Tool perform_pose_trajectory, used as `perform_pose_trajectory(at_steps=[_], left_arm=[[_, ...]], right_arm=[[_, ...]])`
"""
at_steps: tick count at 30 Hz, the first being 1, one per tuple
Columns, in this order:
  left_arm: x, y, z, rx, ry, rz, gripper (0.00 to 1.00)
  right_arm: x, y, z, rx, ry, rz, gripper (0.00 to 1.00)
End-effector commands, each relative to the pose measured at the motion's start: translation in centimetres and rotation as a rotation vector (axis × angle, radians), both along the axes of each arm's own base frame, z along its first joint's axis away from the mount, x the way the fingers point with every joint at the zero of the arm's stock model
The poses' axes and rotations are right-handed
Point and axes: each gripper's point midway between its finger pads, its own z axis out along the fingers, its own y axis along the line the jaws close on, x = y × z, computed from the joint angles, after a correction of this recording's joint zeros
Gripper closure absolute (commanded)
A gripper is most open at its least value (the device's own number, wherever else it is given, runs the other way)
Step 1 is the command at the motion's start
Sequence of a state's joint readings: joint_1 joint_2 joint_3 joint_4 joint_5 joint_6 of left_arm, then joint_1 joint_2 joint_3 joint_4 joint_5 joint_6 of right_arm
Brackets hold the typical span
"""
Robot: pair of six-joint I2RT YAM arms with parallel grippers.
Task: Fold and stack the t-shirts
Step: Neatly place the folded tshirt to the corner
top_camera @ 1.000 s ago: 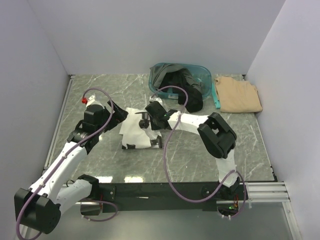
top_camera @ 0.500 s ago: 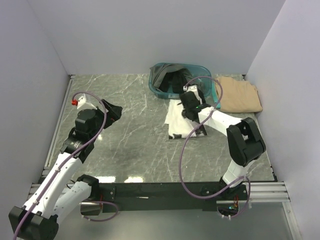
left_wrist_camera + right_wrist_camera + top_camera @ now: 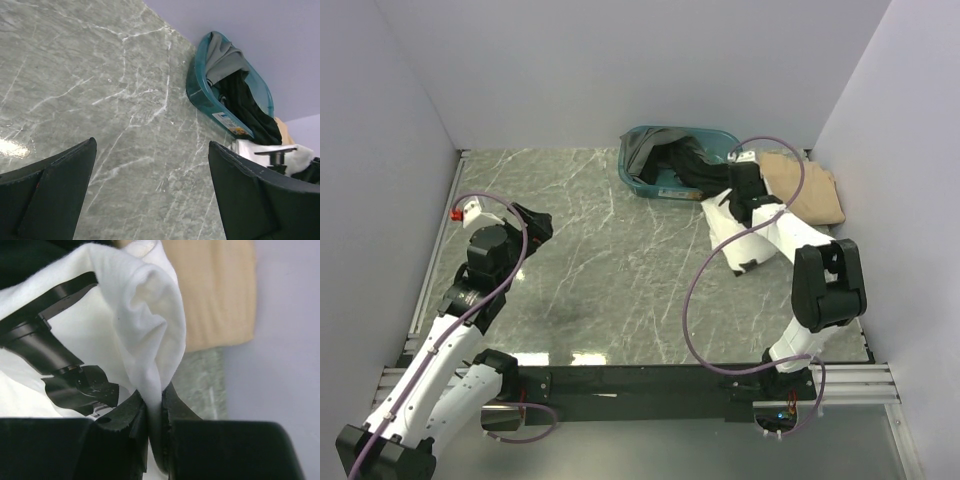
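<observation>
The white t-shirt (image 3: 738, 240) in my right gripper should next go up, outward, then down onto the folded tan t-shirt (image 3: 808, 190), where I will let it go, because that one is already lying flat.
My right gripper (image 3: 154, 396) is shut on a fold of the white t-shirt (image 3: 125, 325), which hangs bunched from its jaws. From above, the white t-shirt (image 3: 738, 240) is at the back right, beside the folded tan t-shirt (image 3: 808, 190), which in the wrist view (image 3: 210, 290) lies just beyond the white cloth. Black and grey t-shirts (image 3: 675, 160) fill the teal basket (image 3: 655, 185). Over the table's left side my left gripper (image 3: 152, 144) stands open with only bare marble between its fingers.
The teal basket (image 3: 200, 90) stands at the back centre against the wall. The right wall is close behind the tan t-shirt. A purple cable (image 3: 692, 300) loops from the right arm over the table.
My right arm has carried the white t-shirt from the table's middle to the back right, beside the tan one. The left arm has drawn back to the left.
</observation>
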State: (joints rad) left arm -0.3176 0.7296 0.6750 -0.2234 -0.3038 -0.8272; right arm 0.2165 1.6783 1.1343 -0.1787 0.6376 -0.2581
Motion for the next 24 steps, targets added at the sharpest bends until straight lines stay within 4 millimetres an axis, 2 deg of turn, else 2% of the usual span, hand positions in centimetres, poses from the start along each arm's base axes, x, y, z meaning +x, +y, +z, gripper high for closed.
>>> perform_pose_trajectory(at_steps=[1,7,8,11,24], left_arm=[[0.3,0.9,0.7,0.009,-0.026,0.049,0.01],[0.7,1.3,0.2,0.028,0.005,0.077,0.01],[0.8,1.3,0.0,0.032,0.011,0.080,0.01],[0.9,1.4,0.0,0.033,0.017,0.087,0.01],[1.0,2.0,0.0,0.030,0.029,0.130,0.01]], right_arm=[[1.7,-3.4,7.2,-0.056,-0.185,-0.071,1.00],[1.9,-6.1,9.5,-0.103,-0.250,-0.129,1.00],[1.7,-7.0,9.9,-0.114,-0.260,-0.165,1.00],[1.6,-8.4,10.2,-0.127,-0.265,-0.209,1.00],[1.6,-11.2,13.1,-0.119,-0.358,-0.308,1.00]])
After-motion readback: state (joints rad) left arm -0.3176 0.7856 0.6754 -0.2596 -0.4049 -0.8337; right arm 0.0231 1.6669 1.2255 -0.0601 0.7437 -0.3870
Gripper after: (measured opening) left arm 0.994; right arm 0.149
